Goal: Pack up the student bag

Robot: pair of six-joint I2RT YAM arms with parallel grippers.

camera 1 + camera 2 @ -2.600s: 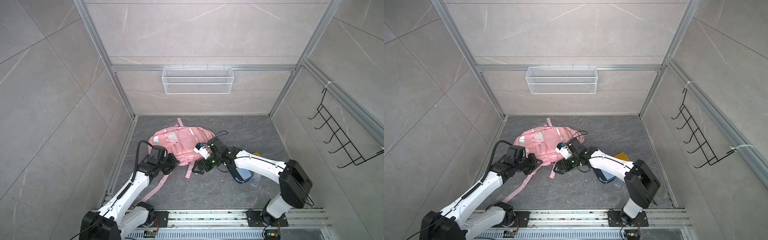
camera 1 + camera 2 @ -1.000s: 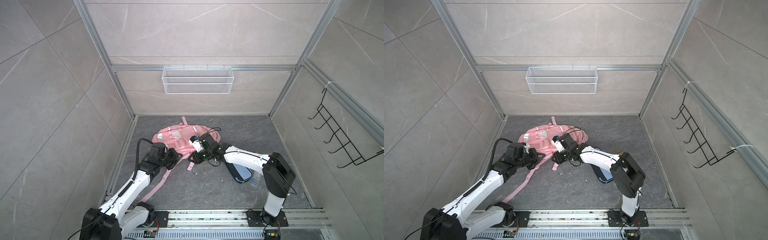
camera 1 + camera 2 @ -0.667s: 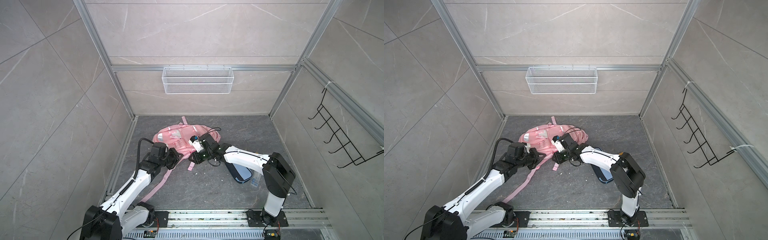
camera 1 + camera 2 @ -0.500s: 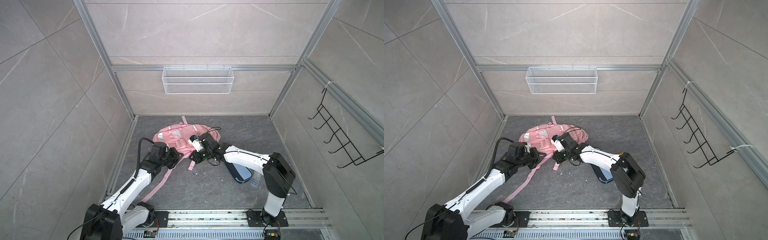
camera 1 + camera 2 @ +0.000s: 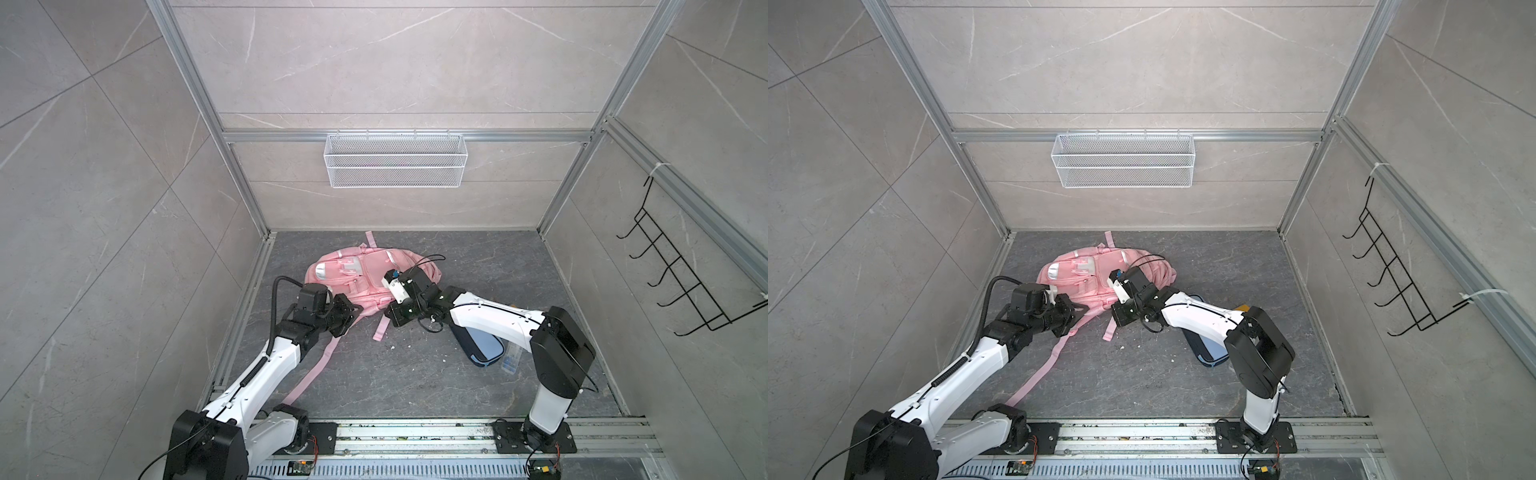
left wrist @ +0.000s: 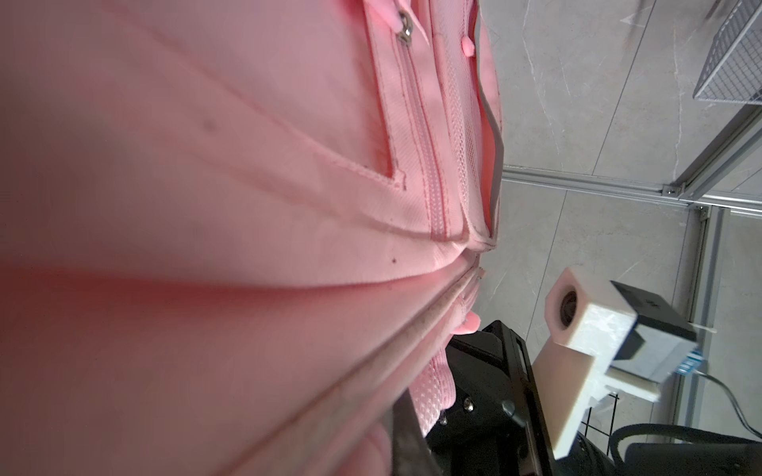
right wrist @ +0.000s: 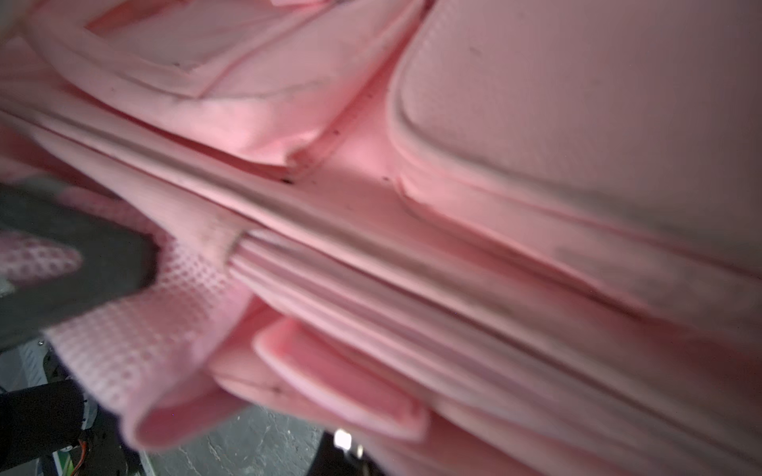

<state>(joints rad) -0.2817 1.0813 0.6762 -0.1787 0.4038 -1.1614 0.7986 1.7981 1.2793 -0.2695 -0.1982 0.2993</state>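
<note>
I should draw my left gripper sideways, away from my right gripper, and release the bag's near edge, as that edge lies bunched between it and the other gripper.
The student bag, pink with pale strips, lies bunched on the dark floor towards the back wall in both top views. My left gripper is shut on the left part of its near edge. My right gripper is shut on the same edge, a little to the right, beside a short hanging strap. Pink fabric fills the left wrist view over a dark finger. Folded pink layers cover the right wrist view, with one finger just showing.
A light-blue and navy pencil case lies under the right forearm, with a small clear item beside it. A long pink strap trails towards the front rail. A white wire basket hangs on the back wall and a black hook rack on the right wall.
The bag has barely shifted and the grippers have moved slightly apart since the oldest frames. Over the last second the right gripper's jaws closed on the bag's edge; the left arm barely moved.
</note>
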